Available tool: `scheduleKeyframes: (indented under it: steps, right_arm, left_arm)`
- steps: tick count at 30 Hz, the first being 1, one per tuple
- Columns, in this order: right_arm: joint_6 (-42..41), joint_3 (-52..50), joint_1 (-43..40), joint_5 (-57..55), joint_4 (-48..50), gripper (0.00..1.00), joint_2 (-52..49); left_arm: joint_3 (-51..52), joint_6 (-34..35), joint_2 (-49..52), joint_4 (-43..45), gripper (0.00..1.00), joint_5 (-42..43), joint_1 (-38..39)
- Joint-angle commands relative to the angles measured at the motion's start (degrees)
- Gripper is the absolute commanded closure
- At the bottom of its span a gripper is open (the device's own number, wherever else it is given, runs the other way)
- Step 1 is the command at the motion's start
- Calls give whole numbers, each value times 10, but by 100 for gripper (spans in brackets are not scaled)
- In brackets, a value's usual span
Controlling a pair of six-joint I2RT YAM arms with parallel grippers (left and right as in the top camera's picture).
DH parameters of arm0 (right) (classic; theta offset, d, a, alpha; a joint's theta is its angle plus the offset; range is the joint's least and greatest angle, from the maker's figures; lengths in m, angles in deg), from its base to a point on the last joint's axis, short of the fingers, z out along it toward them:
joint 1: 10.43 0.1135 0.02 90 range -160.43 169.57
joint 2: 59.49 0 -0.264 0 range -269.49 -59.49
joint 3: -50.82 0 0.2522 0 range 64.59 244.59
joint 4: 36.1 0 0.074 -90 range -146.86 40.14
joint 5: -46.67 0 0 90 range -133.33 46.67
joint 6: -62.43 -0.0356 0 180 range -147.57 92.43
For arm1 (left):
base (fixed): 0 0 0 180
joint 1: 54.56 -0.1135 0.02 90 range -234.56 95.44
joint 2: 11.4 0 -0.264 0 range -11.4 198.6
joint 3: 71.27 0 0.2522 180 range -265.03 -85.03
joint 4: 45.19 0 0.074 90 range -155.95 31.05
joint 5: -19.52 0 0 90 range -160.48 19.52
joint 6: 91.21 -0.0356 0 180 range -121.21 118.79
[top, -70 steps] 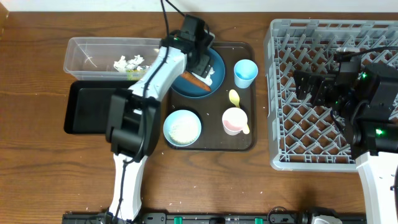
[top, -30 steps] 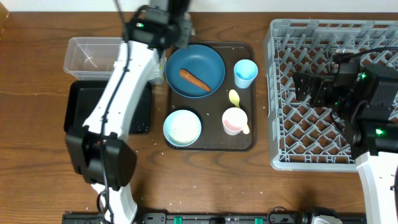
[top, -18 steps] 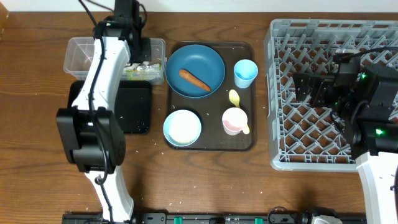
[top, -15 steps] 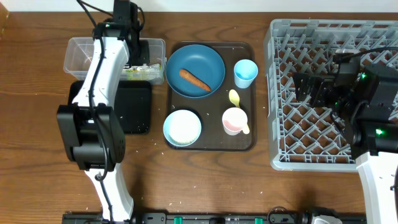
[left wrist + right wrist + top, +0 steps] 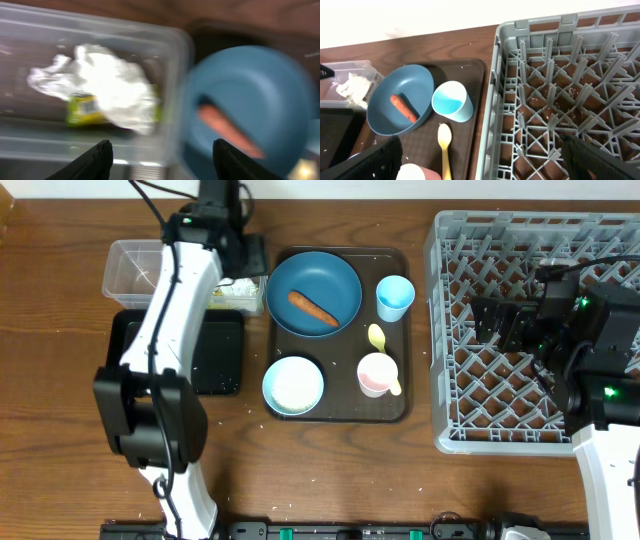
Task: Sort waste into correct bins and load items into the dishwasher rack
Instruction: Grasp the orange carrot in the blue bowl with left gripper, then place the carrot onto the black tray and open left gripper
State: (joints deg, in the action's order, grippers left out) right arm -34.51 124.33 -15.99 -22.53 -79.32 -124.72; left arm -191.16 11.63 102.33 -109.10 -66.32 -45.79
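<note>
The left gripper crosses over, descends and closes on the carrot stick next, as the middle of the carrot stick (image 5: pixel 313 308) (image 5: pixel 230 131) lies below it, to its right in the overhead view.
My left gripper (image 5: pixel 243 260) hangs open and empty over the right end of the clear tub (image 5: pixel 130 270). In the left wrist view, crumpled white napkins (image 5: pixel 105 80) and a yellow-green wrapper (image 5: pixel 82 107) lie inside the tub (image 5: pixel 30 145), with the blurred fingers (image 5: pixel 97 162) standing wide apart. The blue plate (image 5: pixel 313 285) holds an orange carrot stick (image 5: pixel 313 308). On the brown tray (image 5: pixel 340 412) are a light blue cup (image 5: pixel 394 297), a yellow spoon (image 5: pixel 376 337), a pink cup (image 5: pixel 375 373) and a white bowl (image 5: pixel 293 385). My right gripper (image 5: pixel 490 320) is open above the grey rack (image 5: pixel 520 240).
The black tray (image 5: pixel 215 360) lies in front of the tub, partly under my left arm. The right wrist view shows the rack rim (image 5: pixel 492 100) next to the cup (image 5: pixel 452 102), the spoon (image 5: pixel 444 145) and the plate (image 5: pixel 387 117).
My left gripper carried a napkin from the plate to the clear tub, opened and let it go there, then shifted a little right. The right arm has not moved.
</note>
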Motion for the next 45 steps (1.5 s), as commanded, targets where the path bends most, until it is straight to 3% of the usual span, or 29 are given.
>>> scheduleKeyframes:
  steps: [1, 8, 17, 24, 27, 29, 35, 45]
  right_arm:
    - [3, 13, 0, 0, -1, 1, 0]
    - [3, 12, 0, 0, -7, 1, 0]
    - [3, 12, 0, 0, -13, 1, -3]
    - [3, 12, 0, 0, -16, 1, -13]
    - [3, 12, 0, 0, -17, 1, -15]
    - [3, 12, 0, 0, -17, 1, -15]
    - [3, 12, 0, 0, -16, 1, -15]
    - [3, 12, 0, 0, -17, 1, -15]
  left_arm:
    - [-7, 106, -5, -3, 34, 5, 47]
    - [-5, 214, 65, 5, 28, -65, 132]
    - [-5, 269, 163, 16, 28, -66, 141]
    - [-5, 269, 209, 51, 28, -65, 131]
    - [-5, 269, 216, 55, 37, -63, 132]
    - [-5, 269, 216, 55, 55, -62, 132]
    - [-7, 269, 208, 55, 91, -56, 132]
    - [-28, 227, 84, 54, 92, -18, 124]
